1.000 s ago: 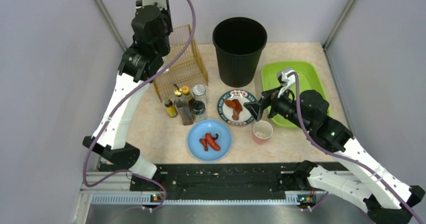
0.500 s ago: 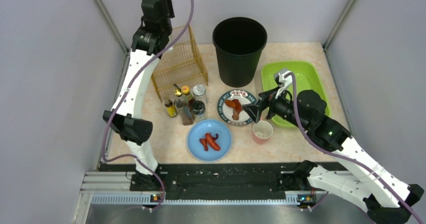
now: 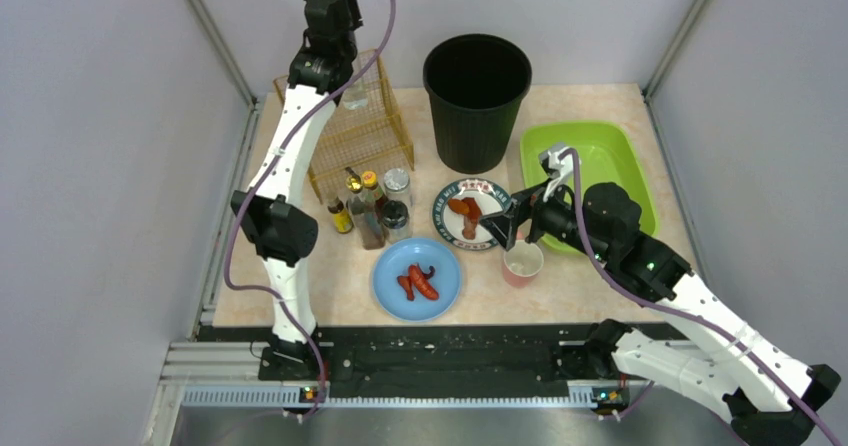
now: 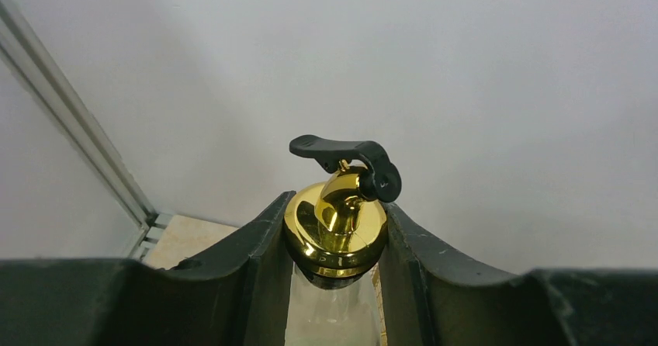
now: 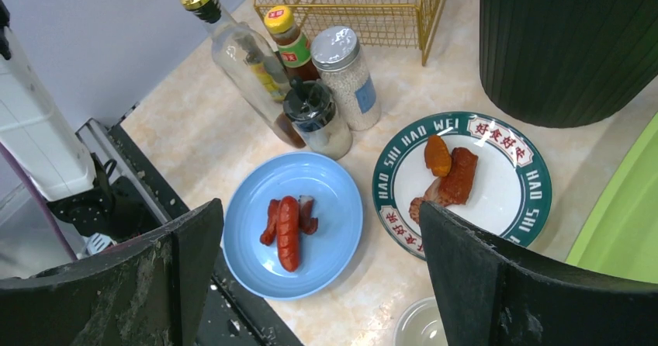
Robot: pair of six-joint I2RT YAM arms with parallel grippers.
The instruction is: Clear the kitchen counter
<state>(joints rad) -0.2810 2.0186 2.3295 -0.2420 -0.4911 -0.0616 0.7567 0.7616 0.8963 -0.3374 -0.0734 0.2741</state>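
Note:
The clear glass bottle is already over the basket, so my left gripper next needs to lower it into the basket's far corner (image 3: 374,86) by the black bin and let it go.
The kitchen counter (image 3: 480,284) holds a blue plate (image 3: 417,279) of sausages and a green-rimmed white plate (image 3: 470,214) of meat pieces. A pink cup (image 3: 522,262) stands by them. My left gripper (image 3: 345,71) is raised over the gold wire basket (image 3: 360,136), shut on a clear glass bottle (image 4: 341,222) just below its gold pourer cap. My right gripper (image 3: 505,228) hangs open and empty above the right edge of the white plate (image 5: 496,183), by the pink cup. The cup's rim (image 5: 423,330) shows below it.
Several condiment bottles and jars (image 3: 372,206) cluster in front of the basket. A tall black bin (image 3: 476,96) stands at the back centre and a lime-green tray (image 3: 590,166) at the right. A black rail (image 3: 450,351) runs along the near edge.
My left arm has stretched back and down, carrying the bottle over the basket. My right gripper has drifted slightly left over the plates, staying open.

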